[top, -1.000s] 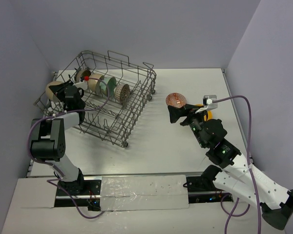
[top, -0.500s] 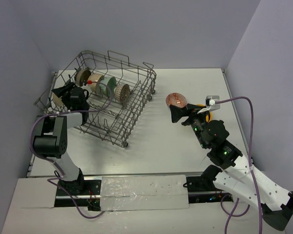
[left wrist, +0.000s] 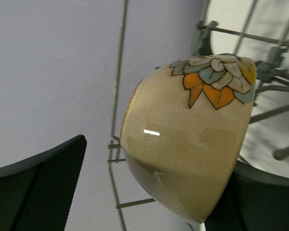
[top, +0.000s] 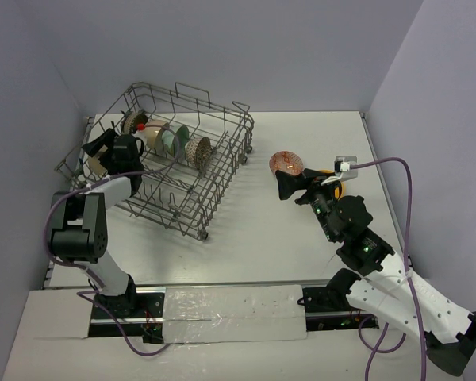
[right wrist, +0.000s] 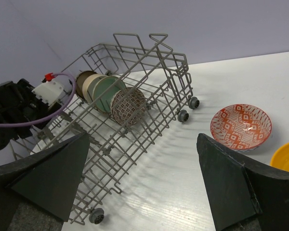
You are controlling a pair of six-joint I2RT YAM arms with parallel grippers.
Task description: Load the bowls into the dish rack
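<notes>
The robot's right gripper needs to tip downward and go lower and outward onto the red patterned bowl's rim [top: 302,163] [right wrist: 270,129] opposite the rack, because this bowl lies on the table with its open side up.
A beige bowl [left wrist: 188,144] with a leaf pattern stands on edge at the left end of the grey wire dish rack [top: 192,104]. My left gripper [top: 97,153] is open around it. In the left wrist view a gap shows between the left finger [left wrist: 38,192] and the bowl, while the right finger [left wrist: 253,202] sits close against it. Several bowls [top: 168,137] stand in a row on the tines. A red patterned bowl [top: 286,163] and an orange-yellow bowl [right wrist: 286,156] lie on the table. My right gripper [top: 305,182] hovers open beside them, holding nothing.
The rack [right wrist: 149,96] lies at an angle on small wheels, with raised handle loops at its far end. Grey walls close in the table on the left, back and right. A purple cable [top: 381,163] loops off the right wrist.
The left jaws have spread wide and let go of the beige bowl, which now rests in the rack. The left wrist shifted slightly right. The right arm barely moved.
</notes>
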